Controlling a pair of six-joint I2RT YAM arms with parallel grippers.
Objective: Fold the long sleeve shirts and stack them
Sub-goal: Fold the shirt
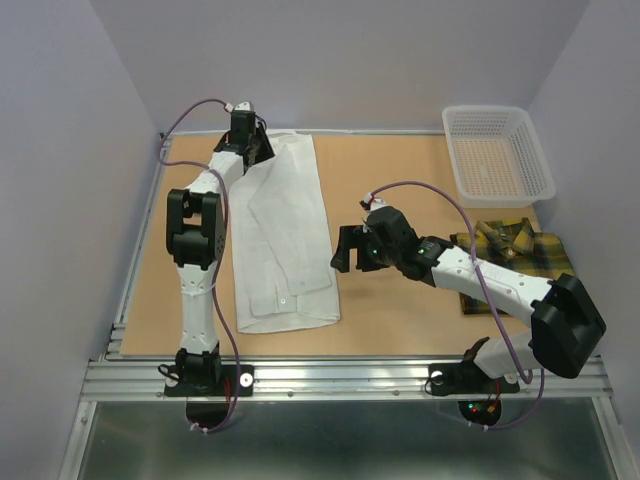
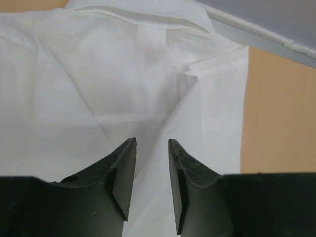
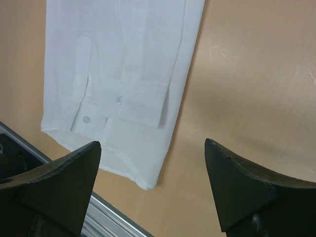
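Note:
My right gripper needs to move down, back and to the left in the top view next, onto the long edge of the shirt beside its cuff, because my gripper's fingers hang over wood.
The white long sleeve shirt [image 1: 285, 230] lies folded into a long narrow strip on the left half of the table, collar at the far end and a buttoned cuff near the front. My left gripper [image 1: 255, 145] hovers over the collar end. In the left wrist view its jaws [image 2: 152, 143] stand a little apart above the white cloth [image 2: 98, 79], with nothing pinched between them. My right gripper [image 1: 350, 250] hangs wide open just right of the shirt's lower edge [image 3: 123, 59], empty [image 3: 153, 144]. The plaid shirt [image 1: 510, 255] lies folded at the right, partly under my right arm.
A white mesh basket [image 1: 497, 150] stands at the far right corner. Bare wooden tabletop [image 1: 400, 170] lies between the two shirts. The metal rail [image 3: 103, 217] of the table's front edge runs just below the white shirt's hem.

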